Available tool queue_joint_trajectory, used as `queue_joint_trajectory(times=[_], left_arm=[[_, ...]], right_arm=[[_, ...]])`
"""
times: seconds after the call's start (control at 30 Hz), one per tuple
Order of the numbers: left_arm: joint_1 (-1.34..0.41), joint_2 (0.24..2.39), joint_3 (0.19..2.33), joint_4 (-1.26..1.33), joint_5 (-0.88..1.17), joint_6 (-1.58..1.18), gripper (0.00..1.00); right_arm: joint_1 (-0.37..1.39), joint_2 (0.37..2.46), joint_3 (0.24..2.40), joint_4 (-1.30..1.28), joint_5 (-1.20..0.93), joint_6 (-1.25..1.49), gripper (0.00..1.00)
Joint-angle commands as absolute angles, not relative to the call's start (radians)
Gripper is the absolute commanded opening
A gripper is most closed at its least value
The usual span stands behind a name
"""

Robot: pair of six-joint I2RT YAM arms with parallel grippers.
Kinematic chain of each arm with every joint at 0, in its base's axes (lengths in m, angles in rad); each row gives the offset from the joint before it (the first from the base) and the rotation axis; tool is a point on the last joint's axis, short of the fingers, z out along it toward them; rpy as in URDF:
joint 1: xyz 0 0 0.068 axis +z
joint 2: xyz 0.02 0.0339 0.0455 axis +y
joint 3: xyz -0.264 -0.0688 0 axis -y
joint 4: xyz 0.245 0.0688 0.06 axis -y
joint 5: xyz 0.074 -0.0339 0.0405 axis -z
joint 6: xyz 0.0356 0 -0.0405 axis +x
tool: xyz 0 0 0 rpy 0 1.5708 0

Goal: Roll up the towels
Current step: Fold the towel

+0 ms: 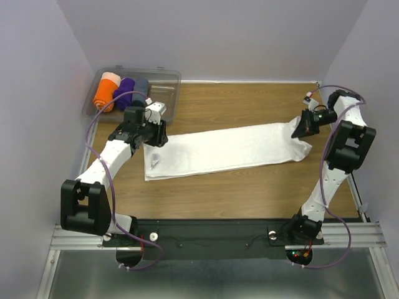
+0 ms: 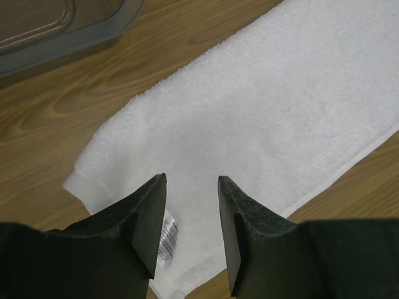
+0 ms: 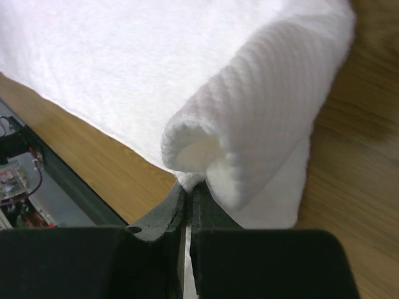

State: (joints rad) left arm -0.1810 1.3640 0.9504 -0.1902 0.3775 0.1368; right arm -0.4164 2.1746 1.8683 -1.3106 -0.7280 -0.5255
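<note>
The pinched end of the towel is already curled over, so the robot's right gripper should carry it along the towel toward the label (image 2: 167,240) and then let go of it around the middle of the towel.
A long white terry towel (image 1: 227,151) lies flat across the wooden table, its label near the left end. My left gripper (image 1: 156,136) hovers open over that left end; in the left wrist view the towel (image 2: 262,112) and its label (image 2: 167,240) show between and beyond the spread fingers (image 2: 190,187). My right gripper (image 1: 303,126) is shut on the towel's right end. In the right wrist view the pinched edge is curled over into a first loose fold (image 3: 262,118) just above the closed gripper (image 3: 189,187).
A clear plastic bin (image 1: 163,84) at the back left holds an orange roll (image 1: 106,93), a purple roll (image 1: 124,92) and a grey-blue roll (image 1: 141,87). The bin's corner shows in the left wrist view (image 2: 75,34). A black rail (image 1: 212,233) runs along the near edge.
</note>
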Motion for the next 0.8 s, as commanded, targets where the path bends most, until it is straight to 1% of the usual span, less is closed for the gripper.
queue_joint_trajectory(times=[0.0,0.17,0.3,0.53,0.77], left_arm=[[-0.166,1.342,0.973,-0.161,0.419,0.123,0.50],[-0.160,1.345,0.976,-0.169,0.419,0.123,0.51],[-0.158,1.351,0.989,-0.173,0.426,0.126,0.51],[-0.156,1.353,0.991,-0.183,0.420,0.129,0.51],[-0.156,1.362,0.994,-0.186,0.419,0.127,0.51]], right_arm=[[-0.331,2.097,1.867,-1.339,-0.845,-0.474,0.01],[-0.249,2.082,1.825,-1.270,-0.893,-0.399,0.01],[-0.164,2.079,1.741,-1.188,-0.916,-0.335,0.01],[-0.055,2.066,1.637,-1.010,-0.902,-0.197,0.00],[-0.002,2.054,1.580,-0.874,-0.870,-0.084,0.01]])
